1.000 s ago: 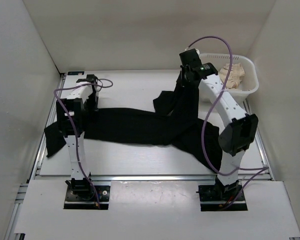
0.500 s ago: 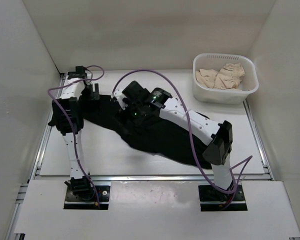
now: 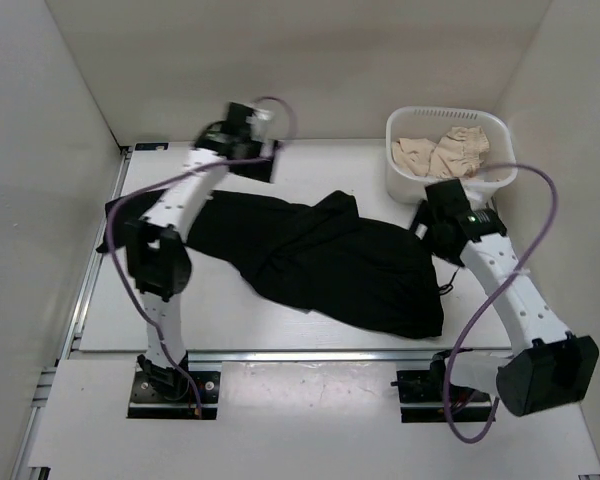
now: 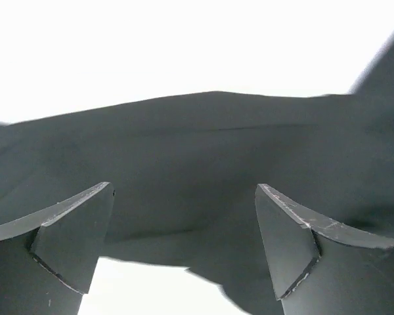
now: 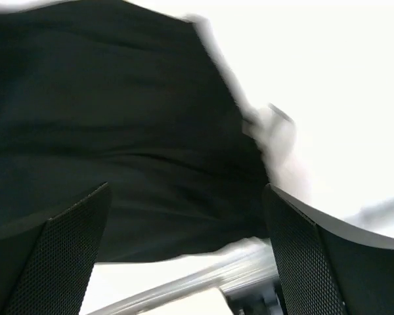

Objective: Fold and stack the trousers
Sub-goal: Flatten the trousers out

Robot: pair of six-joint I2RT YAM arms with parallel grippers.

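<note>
My right gripper will next move back and down onto the near corner of the elastic waistband (image 3: 437, 326) (image 5: 252, 224), because that corner is below it and closer to my base.
The black trousers (image 3: 350, 265) lie in a rumpled, partly doubled-over heap across the middle of the table, one end trailing to the left edge. My left gripper (image 3: 255, 160) hangs at the back of the table, just beyond the cloth's far edge. It is open, and its wrist view shows the trousers (image 4: 203, 144) past the left gripper (image 4: 184, 190) with nothing between the fingers. My right gripper (image 3: 430, 220) is at the heap's right side, in front of the basket. The right gripper (image 5: 187, 189) is open too, over the trousers (image 5: 105, 118) without holding them.
A white basket (image 3: 450, 187) with beige cloth garments (image 3: 440, 155) stands at the back right, close behind my right wrist. White walls enclose the table on three sides. A metal rail (image 3: 310, 354) runs along the near edge.
Both grippers have opened and let go of the trousers. The left arm swung to the back centre, the right arm pulled back to the right by the basket. The trousers dropped into a doubled heap.
</note>
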